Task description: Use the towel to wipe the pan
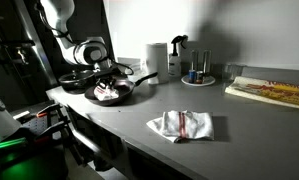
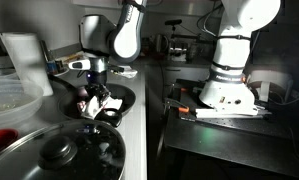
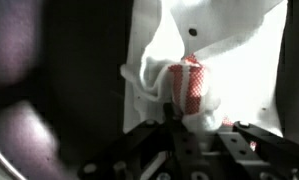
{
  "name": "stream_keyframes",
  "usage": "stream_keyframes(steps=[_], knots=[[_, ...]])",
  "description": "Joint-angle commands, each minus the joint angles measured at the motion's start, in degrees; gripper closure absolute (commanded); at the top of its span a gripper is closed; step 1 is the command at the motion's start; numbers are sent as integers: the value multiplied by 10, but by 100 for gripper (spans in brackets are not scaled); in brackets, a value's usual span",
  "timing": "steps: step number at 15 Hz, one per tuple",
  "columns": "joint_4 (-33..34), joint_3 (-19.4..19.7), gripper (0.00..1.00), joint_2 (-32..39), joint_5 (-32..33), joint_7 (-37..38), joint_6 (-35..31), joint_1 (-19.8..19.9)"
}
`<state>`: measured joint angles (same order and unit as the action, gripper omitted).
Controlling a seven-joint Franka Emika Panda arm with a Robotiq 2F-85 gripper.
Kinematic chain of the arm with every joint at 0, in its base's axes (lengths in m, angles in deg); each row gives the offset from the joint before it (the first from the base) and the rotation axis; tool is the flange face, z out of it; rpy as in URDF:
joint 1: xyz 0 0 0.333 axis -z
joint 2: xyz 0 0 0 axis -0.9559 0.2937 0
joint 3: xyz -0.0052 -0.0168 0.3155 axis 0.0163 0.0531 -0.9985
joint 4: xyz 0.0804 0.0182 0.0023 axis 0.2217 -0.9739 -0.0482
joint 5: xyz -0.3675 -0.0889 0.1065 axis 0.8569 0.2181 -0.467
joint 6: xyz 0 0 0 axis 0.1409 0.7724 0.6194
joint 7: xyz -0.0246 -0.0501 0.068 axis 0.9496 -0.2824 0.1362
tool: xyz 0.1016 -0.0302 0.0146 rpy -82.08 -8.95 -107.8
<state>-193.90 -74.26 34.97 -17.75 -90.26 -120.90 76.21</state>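
Note:
My gripper next needs to raise the white towel over the pan's rim, then lower and release it on the bare counter past the rim, toward the second towel.
A black pan [image 1: 117, 92] sits near the front edge of the grey counter; it also shows in an exterior view [image 2: 117, 100]. My gripper [image 1: 108, 78] hangs over the pan and is shut on a white towel with red checks [image 1: 109, 92], which rests in the pan. In the wrist view the bunched towel [image 3: 184, 85] sits between my fingers [image 3: 194, 125]. In an exterior view the gripper [image 2: 95, 92] presses the towel [image 2: 94, 104] into the pan.
A second white and red towel [image 1: 181, 125] lies on the counter front. A paper roll [image 1: 155, 58], a spray bottle [image 1: 177, 55] and a plate with shakers [image 1: 198, 76] stand behind. A board [image 1: 269, 92] lies at the side. A large lidded pot [image 2: 59, 152] is close by.

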Motion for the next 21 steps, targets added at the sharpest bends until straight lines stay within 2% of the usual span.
stream_keyframes(steps=[1, 5, 8, 11, 14, 17, 21], knots=[[-24, 49, 97, -32, -17, 27, -11, -3], [5, 117, 97, -26, 6, 79, -30, -42], [31, 139, 97, -18, 22, 103, -35, -70], [24, 170, 97, -45, 52, 143, -58, -108], [7, 222, 97, -81, 64, 181, -91, -151], [-6, 246, 97, -118, 51, 201, -100, -150], [-13, 255, 97, -154, 23, 214, -92, -109]])
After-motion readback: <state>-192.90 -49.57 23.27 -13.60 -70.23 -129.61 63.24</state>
